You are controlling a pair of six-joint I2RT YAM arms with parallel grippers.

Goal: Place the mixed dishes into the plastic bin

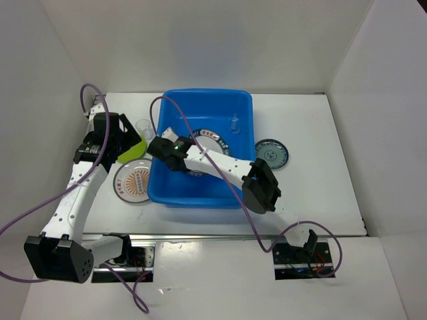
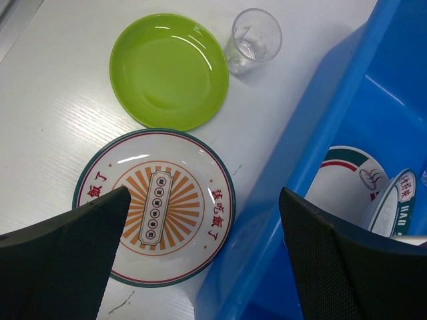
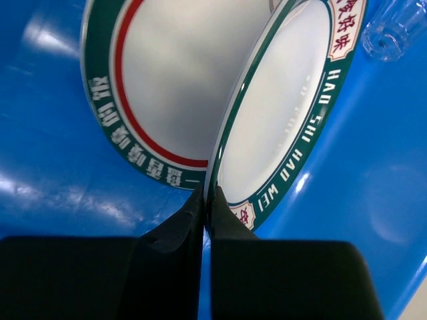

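Note:
My right gripper shifts slightly back toward the side of the bin by the orange-patterned plate (image 1: pixel 153 182) next, since the held plate stands on edge over the second plate.
The blue plastic bin (image 1: pixel 240 107) stands mid-table. My right gripper (image 1: pixel 165 148) is inside it, shut on the rim of a white teal-rimmed plate (image 3: pixel 280 113) held on edge. A second white teal-rimmed plate (image 3: pixel 173 73) lies on the bin floor, and a clear cup (image 3: pixel 393 30) lies beyond it. My left gripper (image 1: pixel 123 141) is open and empty above the table, left of the bin. Below it are the lime-green plate (image 2: pixel 169 70), the orange-patterned plate (image 2: pixel 155 207) and a second, upright clear cup (image 2: pixel 252 41). The small teal plate (image 1: pixel 272 154) sits right of the bin.
White walls enclose the table on three sides. The bin's left wall (image 2: pixel 300 147) runs between my left fingers in the left wrist view. Purple cables loop over both arms and across the bin.

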